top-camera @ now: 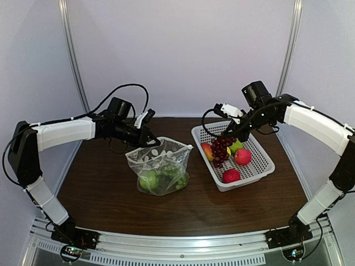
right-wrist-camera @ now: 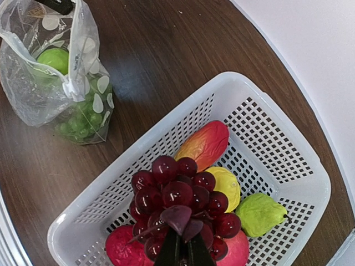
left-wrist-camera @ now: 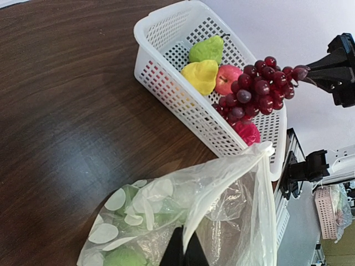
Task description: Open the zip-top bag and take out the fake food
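The grapes still hang in the air, so next I need to lower my right gripper into the white basket, beside the red pieces, and release the single grape I hold them by.
The zip-top bag, clear with white dots, stands on the table left of centre. My left gripper is shut on its upper rim, with the black fingertips pinching the plastic. Inside the bag lie a green apple and green grapes. My right gripper is shut on the stem leaf of a dark purple grape bunch, which hangs just above the white basket. A red-orange fruit, a yellow one, a green pear and red pieces lie in the basket.
The dark wooden table has square far corners and a metal rail along its near edge. White walls close in behind and at both sides. The basket sits at the right, about a hand's width from the bag.
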Motion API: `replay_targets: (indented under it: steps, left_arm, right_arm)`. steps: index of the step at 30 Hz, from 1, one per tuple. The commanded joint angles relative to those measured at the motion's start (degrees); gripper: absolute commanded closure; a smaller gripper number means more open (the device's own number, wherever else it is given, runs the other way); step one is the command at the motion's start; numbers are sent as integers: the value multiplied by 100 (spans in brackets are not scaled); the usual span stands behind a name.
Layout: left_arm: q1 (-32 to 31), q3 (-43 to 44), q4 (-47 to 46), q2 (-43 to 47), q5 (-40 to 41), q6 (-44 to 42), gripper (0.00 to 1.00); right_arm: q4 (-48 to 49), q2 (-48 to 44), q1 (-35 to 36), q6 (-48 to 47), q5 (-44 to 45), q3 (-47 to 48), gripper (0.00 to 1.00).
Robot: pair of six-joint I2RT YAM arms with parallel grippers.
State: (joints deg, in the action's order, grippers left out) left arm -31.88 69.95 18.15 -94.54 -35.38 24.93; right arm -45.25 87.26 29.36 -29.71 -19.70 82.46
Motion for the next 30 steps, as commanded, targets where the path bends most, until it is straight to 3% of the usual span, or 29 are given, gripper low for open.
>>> replay_targets:
  steps: [1,8,12,13,16,19,24,30]
  left_arm:
    - [-11,83,39,-42,-9,-93,100]
    - [-11,92,38,-34,-5,-128,100]
    - [-11,97,39,-41,-14,-150,100]
    - [-11,95,39,-33,-13,-159,100]
    - [-11,80,39,-44,-22,-172,100]
    - [-11,45,32,-40,-32,-160,100]
    - [-27,10,13,-23,-131,-111,100]
    - [-29,0,2,58,-113,-62,100]
  right_arm:
    - [287,256,-209,125,98,-86,100]
    - [-188,581,-486,135,154,-56,99]
    - [-460,655,-586,56,202,-109,91]
    - [-532,689,-604,47,222,-105,88]
    - [-783,854,-614,27,221,49,60]
    - [-1027,996,-609,56,-58,414,50]
    - [-873,1056,-407,237,-725,859,49]
    - [-613,1327,179,151,-794,1725,52]
